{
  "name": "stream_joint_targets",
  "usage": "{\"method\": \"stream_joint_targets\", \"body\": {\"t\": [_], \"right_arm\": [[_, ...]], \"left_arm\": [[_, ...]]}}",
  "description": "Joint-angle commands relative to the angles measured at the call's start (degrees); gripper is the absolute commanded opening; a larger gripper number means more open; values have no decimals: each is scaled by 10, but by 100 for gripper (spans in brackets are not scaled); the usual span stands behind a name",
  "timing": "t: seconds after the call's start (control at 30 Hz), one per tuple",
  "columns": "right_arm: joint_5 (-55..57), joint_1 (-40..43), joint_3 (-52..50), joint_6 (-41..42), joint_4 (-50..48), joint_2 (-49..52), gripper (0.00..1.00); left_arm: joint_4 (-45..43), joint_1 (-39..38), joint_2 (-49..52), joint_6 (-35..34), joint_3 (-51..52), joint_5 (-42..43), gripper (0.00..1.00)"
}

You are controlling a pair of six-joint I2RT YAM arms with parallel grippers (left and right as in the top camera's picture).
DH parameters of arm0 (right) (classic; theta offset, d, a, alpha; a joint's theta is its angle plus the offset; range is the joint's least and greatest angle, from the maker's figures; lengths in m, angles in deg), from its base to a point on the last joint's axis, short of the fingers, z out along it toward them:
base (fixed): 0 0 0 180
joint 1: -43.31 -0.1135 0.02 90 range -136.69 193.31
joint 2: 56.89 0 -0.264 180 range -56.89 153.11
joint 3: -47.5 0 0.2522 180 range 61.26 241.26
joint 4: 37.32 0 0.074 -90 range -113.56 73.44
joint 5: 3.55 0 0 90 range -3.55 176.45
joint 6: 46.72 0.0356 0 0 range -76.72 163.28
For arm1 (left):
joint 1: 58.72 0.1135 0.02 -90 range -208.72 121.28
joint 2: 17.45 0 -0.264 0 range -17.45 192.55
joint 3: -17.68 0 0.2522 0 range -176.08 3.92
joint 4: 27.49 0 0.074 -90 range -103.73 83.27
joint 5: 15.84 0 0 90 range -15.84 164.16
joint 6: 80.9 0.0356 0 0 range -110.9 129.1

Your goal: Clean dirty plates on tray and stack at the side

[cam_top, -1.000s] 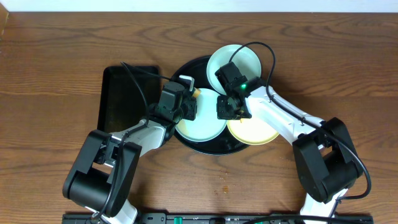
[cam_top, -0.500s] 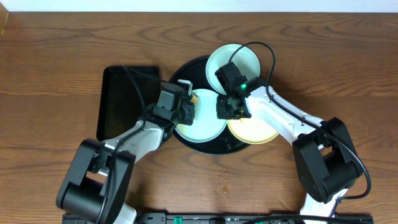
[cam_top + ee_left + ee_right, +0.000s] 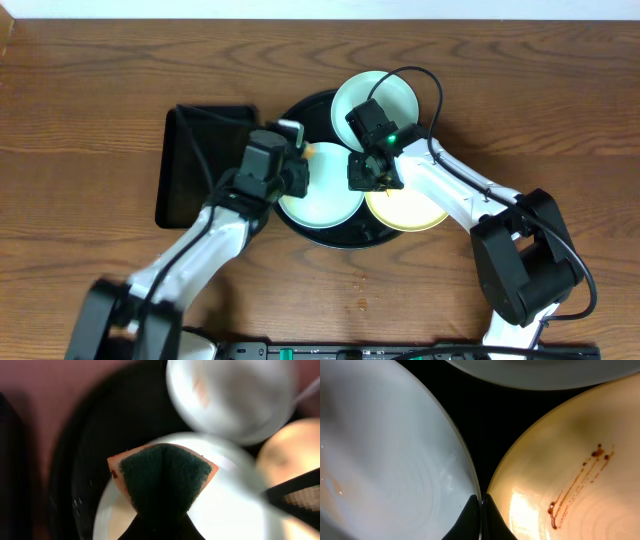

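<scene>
I should lift my right gripper, carry its plate outward onto the far mint plate's near edge [image 3: 345, 134] [image 3: 532, 377] and let it go, since that edge lies outward of the gripper.
The round black tray [image 3: 345, 236] holds three plates. A mint plate [image 3: 325, 200] lies at its left, a second mint plate [image 3: 385, 95] leans over the far rim, and a yellow plate [image 3: 412, 212] lies at the right. My left gripper [image 3: 298, 165] is shut on an orange sponge [image 3: 162, 472] with a dark green face, held over the near mint plate's [image 3: 225, 505] far edge. My right gripper [image 3: 481, 502] is shut on that plate's [image 3: 385, 460] right rim, beside the yellow plate [image 3: 570, 450], which has brown streaks.
A smaller rectangular black tray [image 3: 195, 165] lies left of the round tray, under my left arm. Bare wood tabletop surrounds both trays. The right arm's cable loops over the far mint plate.
My left arm has swung out to the left and its gripper with the sponge has shifted slightly left over the mint plate. The right gripper and the plates have not moved.
</scene>
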Motion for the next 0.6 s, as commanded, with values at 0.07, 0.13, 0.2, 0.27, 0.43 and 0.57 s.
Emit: {"method": "stream_joint_targets", "body": {"t": [0.07, 0.13, 0.2, 0.27, 0.43, 0.57], "right_arm": [[-2, 0, 3, -7, -1, 8, 1], [0, 1, 12, -14, -1, 2, 1], [3, 1, 28, -29, 2, -7, 1], [18, 1, 46, -41, 11, -16, 1], [106, 1, 108, -83, 62, -47, 1], [158, -1, 139, -134, 86, -70, 1]], "left_arm": [[1, 10, -109, -10, -8, -5, 8], [24, 22, -141, -23, -16, -5, 8], [59, 40, -166, -51, -29, -5, 8], [89, 60, -186, -77, -41, -1, 8], [153, 123, -212, -129, -72, 58, 8], [210, 176, -207, -166, -102, 106, 8]]}}
